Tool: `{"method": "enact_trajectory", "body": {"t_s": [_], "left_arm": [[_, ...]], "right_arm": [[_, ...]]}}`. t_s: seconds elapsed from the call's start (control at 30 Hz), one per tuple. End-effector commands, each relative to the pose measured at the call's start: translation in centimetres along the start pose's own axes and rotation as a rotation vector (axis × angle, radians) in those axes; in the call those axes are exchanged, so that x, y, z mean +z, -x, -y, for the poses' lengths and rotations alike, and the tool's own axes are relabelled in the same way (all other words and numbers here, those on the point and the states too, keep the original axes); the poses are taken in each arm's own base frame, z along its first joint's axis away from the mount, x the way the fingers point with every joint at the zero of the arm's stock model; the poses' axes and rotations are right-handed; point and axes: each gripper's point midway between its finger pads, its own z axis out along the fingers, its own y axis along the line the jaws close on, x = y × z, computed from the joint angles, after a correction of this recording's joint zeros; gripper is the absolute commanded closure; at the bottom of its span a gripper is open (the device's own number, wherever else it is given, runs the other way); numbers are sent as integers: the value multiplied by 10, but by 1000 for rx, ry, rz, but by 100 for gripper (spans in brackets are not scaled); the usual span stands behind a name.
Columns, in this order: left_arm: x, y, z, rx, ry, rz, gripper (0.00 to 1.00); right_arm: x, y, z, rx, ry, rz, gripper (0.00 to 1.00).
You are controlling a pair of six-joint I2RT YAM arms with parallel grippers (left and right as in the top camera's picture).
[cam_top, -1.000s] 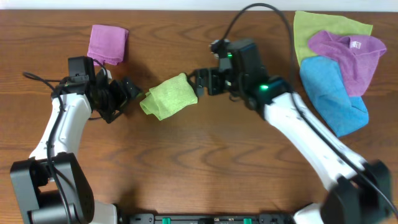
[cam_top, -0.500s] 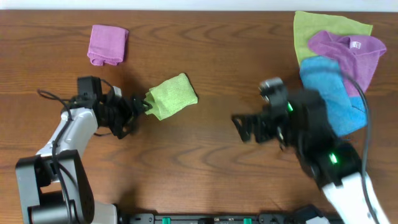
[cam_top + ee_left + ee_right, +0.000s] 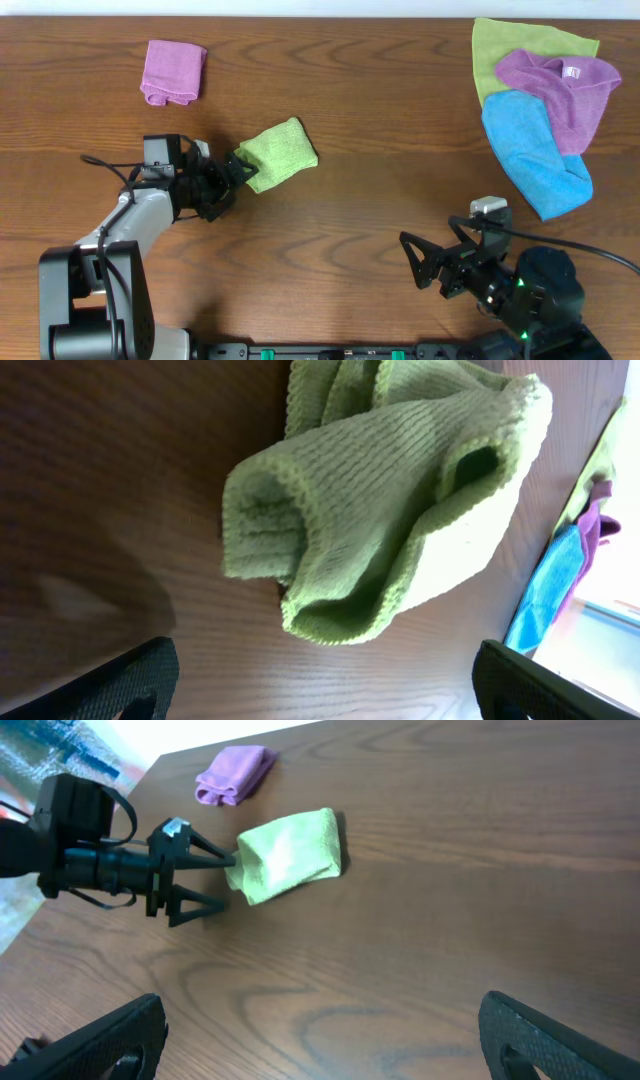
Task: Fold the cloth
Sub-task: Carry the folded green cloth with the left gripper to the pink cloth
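My left gripper should advance outward and to the right in the overhead view onto the cloth's raised near edge [image 3: 256,171] [image 3: 312,560], since its fold stands off the wood.
The cloth [image 3: 279,153] is a lime-green towel lying bunched and folded on the wooden table, left of centre. It also shows in the left wrist view [image 3: 390,500] and the right wrist view [image 3: 290,855]. My left gripper [image 3: 234,176] is open at the cloth's left edge, low over the table, with nothing between its fingers [image 3: 325,700]. The right wrist view shows it [image 3: 228,883] with one fingertip at the cloth's corner. My right gripper [image 3: 420,266] is open and empty, far from the cloth at the near right; its fingers [image 3: 320,1040] frame bare wood.
A folded purple cloth [image 3: 173,70] lies at the back left, also seen in the right wrist view [image 3: 235,775]. At the back right is a pile: a duller yellow-green cloth [image 3: 510,45], a purple cloth [image 3: 560,85] and a blue cloth [image 3: 535,150].
My right arm has drawn back from the cloth's right side to the near right of the table. My left gripper has moved right, up to the cloth's left edge.
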Motion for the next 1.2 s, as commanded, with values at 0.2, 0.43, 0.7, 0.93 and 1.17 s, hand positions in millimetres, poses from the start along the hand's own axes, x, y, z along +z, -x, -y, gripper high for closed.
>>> {"method": "enact_trajectory", "body": {"t_s": [0.2,0.43,0.7,0.93,1.17], "left_arm": [[9,0,3,28,69,58,5],[18,1,6,48,91,88,5],[42,2,-3,-2,88,66,5],[63,3,-12,12,98,60,4],[88,0,-27,22,110,41,81]], "right_arm": [[1,-4,6,30,-25,-10,1],[1,-8,8,34,-30,-23,1],[1,-8,7,34,-30,-23,1],[1,-8,7,34,-30,-23,1],[1,-8,7,34,-30,-23,1]]}}
